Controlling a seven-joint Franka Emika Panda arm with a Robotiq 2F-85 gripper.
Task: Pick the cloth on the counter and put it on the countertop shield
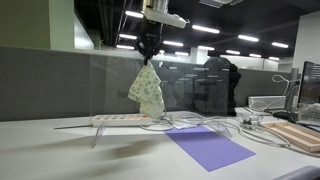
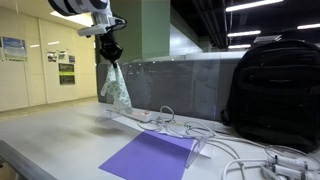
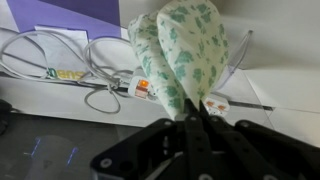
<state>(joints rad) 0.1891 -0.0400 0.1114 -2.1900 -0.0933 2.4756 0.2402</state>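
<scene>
The cloth hangs before the panel, so I will next raise my gripper, tilt it outward over the shield's top edge, which lies outward of it, then release.
The cloth is pale with a green leaf print. It hangs in the air from my gripper, well above the counter, in both exterior views. My gripper is shut on its top edge. In the wrist view the cloth drapes away from the closed jaws. The countertop shield is the clear panel standing along the back of the counter, right behind the hanging cloth; it also shows in an exterior view.
A white power strip with cables lies under the cloth. A purple sheet lies on the counter. A black backpack stands at one side. Loose cables spread beside it. A wooden tray lies at the edge.
</scene>
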